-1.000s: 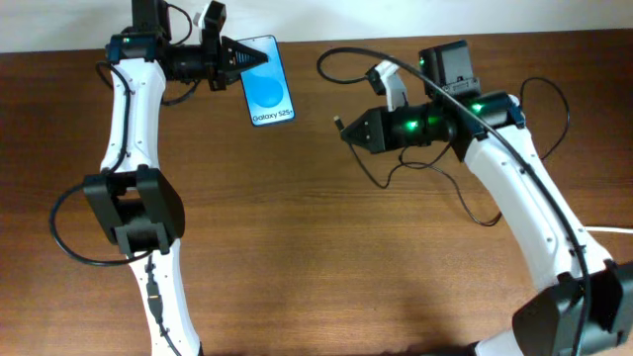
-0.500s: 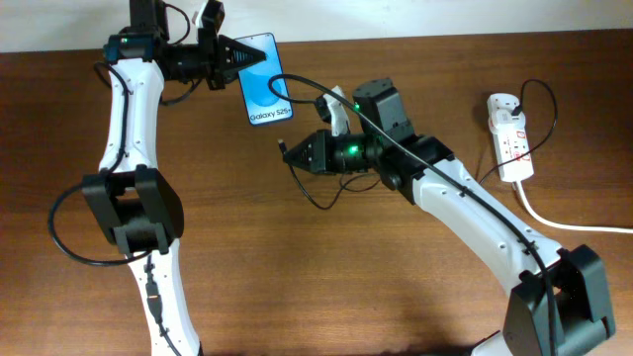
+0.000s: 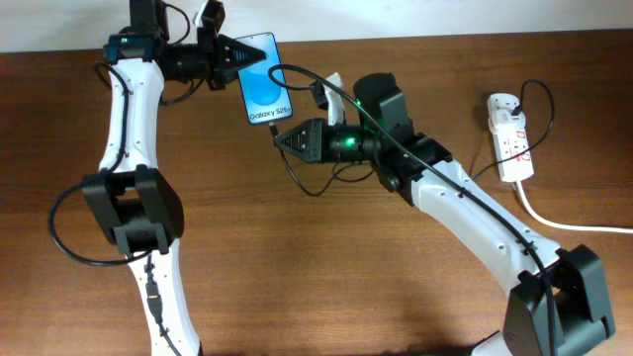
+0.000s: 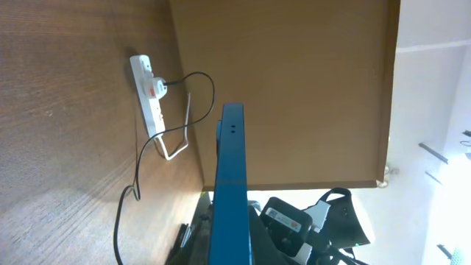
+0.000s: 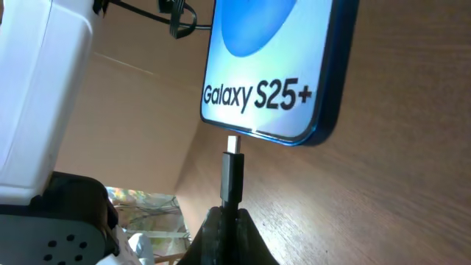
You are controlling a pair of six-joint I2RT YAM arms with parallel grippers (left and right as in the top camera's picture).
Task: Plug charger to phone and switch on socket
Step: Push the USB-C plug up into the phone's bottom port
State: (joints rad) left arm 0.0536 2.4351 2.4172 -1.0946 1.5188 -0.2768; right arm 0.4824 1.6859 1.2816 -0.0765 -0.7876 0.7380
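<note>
The raised phone hangs clear, so the robot's left gripper should move down, back and toward the right in the overhead view to lower the phone onto the tabletop and release it.
The phone (image 3: 265, 87) has a blue screen with "Galaxy S25+" text and sits at the table's back left. My left gripper (image 3: 240, 55) is shut on its upper end; the left wrist view shows the phone edge-on (image 4: 229, 177) between the jaws. My right gripper (image 3: 285, 138) is shut on the charger plug (image 5: 232, 180), whose metal tip sits just short of the phone's bottom edge (image 5: 272, 81). The thin black charger cable (image 3: 315, 87) runs beneath the right arm. The white socket (image 3: 508, 133) lies at the right, with a white plug in it.
A thicker white cord (image 3: 569, 223) runs from the socket off the right edge. The socket also shows in the left wrist view (image 4: 149, 88). The table's back edge meets a white wall behind the phone.
My right gripper has carried the charger plug left across the table, from mid-right up to just below the phone's bottom edge. The left gripper and phone have stayed put.
</note>
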